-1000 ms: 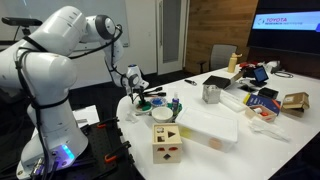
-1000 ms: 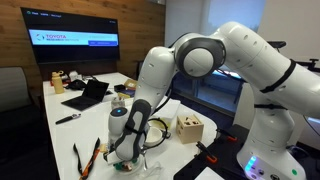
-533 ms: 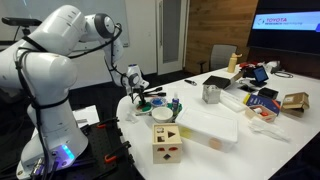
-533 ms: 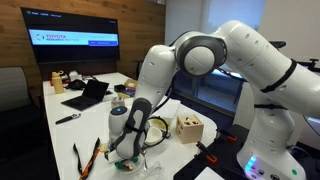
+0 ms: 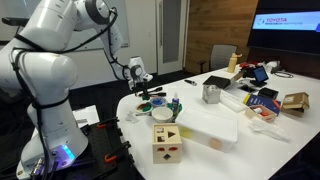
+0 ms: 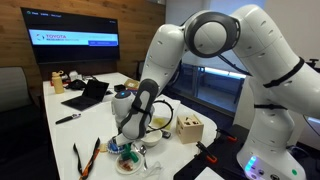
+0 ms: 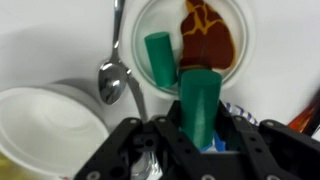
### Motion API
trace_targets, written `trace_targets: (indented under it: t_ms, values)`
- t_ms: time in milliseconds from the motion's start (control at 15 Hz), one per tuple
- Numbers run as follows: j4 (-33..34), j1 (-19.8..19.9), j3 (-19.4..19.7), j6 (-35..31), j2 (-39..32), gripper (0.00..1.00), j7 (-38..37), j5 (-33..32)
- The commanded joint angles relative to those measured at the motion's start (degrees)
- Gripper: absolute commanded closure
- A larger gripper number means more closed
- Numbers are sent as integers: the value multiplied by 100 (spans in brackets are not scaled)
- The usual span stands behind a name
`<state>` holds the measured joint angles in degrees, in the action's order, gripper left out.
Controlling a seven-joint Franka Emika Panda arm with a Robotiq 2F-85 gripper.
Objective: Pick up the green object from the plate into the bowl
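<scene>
The green object still hangs above the plate, so my gripper needs to go left in the wrist view over the empty cream bowl [image 7: 45,132] and release it.
In the wrist view my gripper [image 7: 196,128] is shut on a green object [image 7: 197,98], an upright green peg, and holds it above the white plate [image 7: 148,22]. A second green piece [image 7: 160,58] and a brown-orange item [image 7: 208,40] lie on the plate. The cream bowl [image 7: 45,128] is at the lower left, beside the gripper. In both exterior views the gripper [image 5: 143,89] [image 6: 131,140] hangs just over the plate [image 5: 152,104] [image 6: 127,163], with the bowl [image 5: 163,117] [image 6: 149,136] close by.
A metal spoon [image 7: 114,72] lies between plate and bowl. A wooden shape-sorter box [image 5: 166,143] [image 6: 189,128] stands near the bowl. A steel cup [image 5: 211,94], a white tray [image 5: 234,102], a laptop [image 6: 88,95] and clutter fill the table's other end.
The arm has risen and the gripper has lifted off the plate with the green object in it.
</scene>
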<state>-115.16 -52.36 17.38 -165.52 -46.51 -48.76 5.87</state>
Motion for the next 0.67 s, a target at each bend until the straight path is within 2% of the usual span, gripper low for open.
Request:
trace_targets:
  t_ms: [0,267,600]
  values:
    - [-718,-304,626,70,587,90,-290,-321]
    - [-1039,-550,1305,-32,487,90,-616,-597]
    - [-1170,-507,1449,-99,209,90,-837,-602]
